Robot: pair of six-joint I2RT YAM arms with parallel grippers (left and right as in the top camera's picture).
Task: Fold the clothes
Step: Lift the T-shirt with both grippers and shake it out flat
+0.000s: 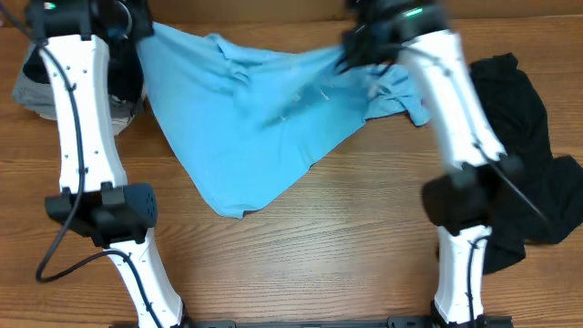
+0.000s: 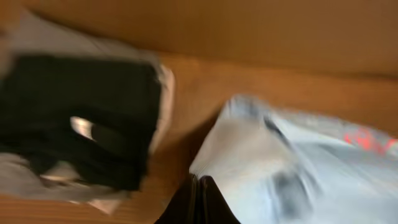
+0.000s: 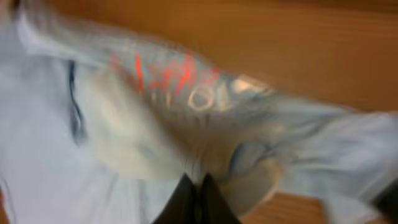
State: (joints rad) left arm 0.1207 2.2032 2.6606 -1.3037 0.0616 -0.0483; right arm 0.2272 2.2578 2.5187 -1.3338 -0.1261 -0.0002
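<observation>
The right gripper pulls toward the black garment [image 1: 528, 128] next, lowers and releases the shirt on the tabletop [image 1: 465, 47] beside that garment, since the cloth sags bunched between both grippers.
A light blue T-shirt [image 1: 246, 118] is stretched across the back of the table and sags to a point near the middle. My left gripper [image 1: 138, 29] is shut on its upper left corner, and my right gripper [image 1: 351, 50] is shut on its upper right part. In the left wrist view the closed fingertips [image 2: 199, 185] pinch the shirt's edge [image 2: 280, 162]. The right wrist view is blurred, with the closed gripper [image 3: 196, 185] bunching the fabric under red and white lettering [image 3: 165, 74]. A crumpled black garment [image 1: 528, 128] lies at the right.
A folded pile of black and grey cloth [image 1: 32, 87] sits at the back left; in the left wrist view it [image 2: 81, 106] is beside the shirt. Bare wooden table [image 1: 301, 264] fills the front between the two arm bases.
</observation>
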